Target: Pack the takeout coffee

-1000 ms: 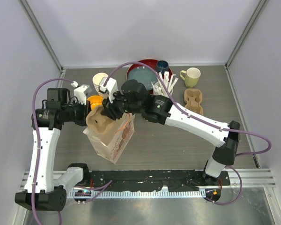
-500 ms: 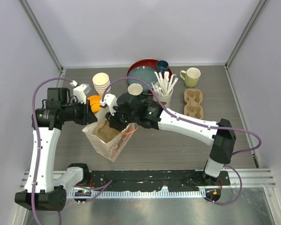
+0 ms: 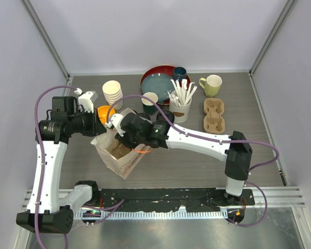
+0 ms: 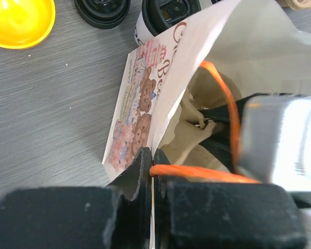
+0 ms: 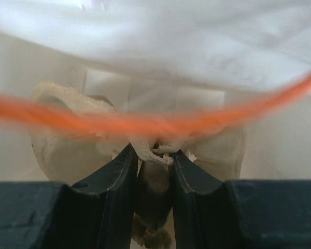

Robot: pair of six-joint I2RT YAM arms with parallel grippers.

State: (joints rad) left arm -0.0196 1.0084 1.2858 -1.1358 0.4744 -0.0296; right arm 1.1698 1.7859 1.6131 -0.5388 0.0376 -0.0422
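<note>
Next, my right gripper lowers the carrier deeper between the bag's sides my left gripper holds open. It releases the carrier there, since the bag's bottom lies below my right gripper.
Two takeout coffee cups with black lids [image 4: 168, 10] [image 4: 102, 8] stand on the table beyond the bag in the left wrist view; the right arm only partly hides them from above. A white printed paper bag [image 3: 125, 165] with orange handles [image 4: 223, 104] stands open. My left gripper [image 3: 100, 126] is shut on the bag's rim [image 4: 152, 161] and holds it open. Reaching down into the bag, my right gripper [image 5: 153, 153] is shut on the middle ridge of a brown pulp cup carrier [image 5: 62, 140], whose top shows inside the bag [image 3: 116, 150].
A stack of paper cups [image 3: 112, 92] and a yellow bowl [image 3: 104, 111] sit behind the bag. Further right are an open cup [image 3: 150, 99], a cup of stirrers [image 3: 180, 101], a red plate [image 3: 158, 80], a teal mug [image 3: 180, 72], a yellow-green mug [image 3: 213, 84] and a second carrier [image 3: 214, 114].
My right gripper has moved left and down, carrying the pulp carrier from above the bag's mouth into the bag. The left gripper has kept its hold on the rim.
</note>
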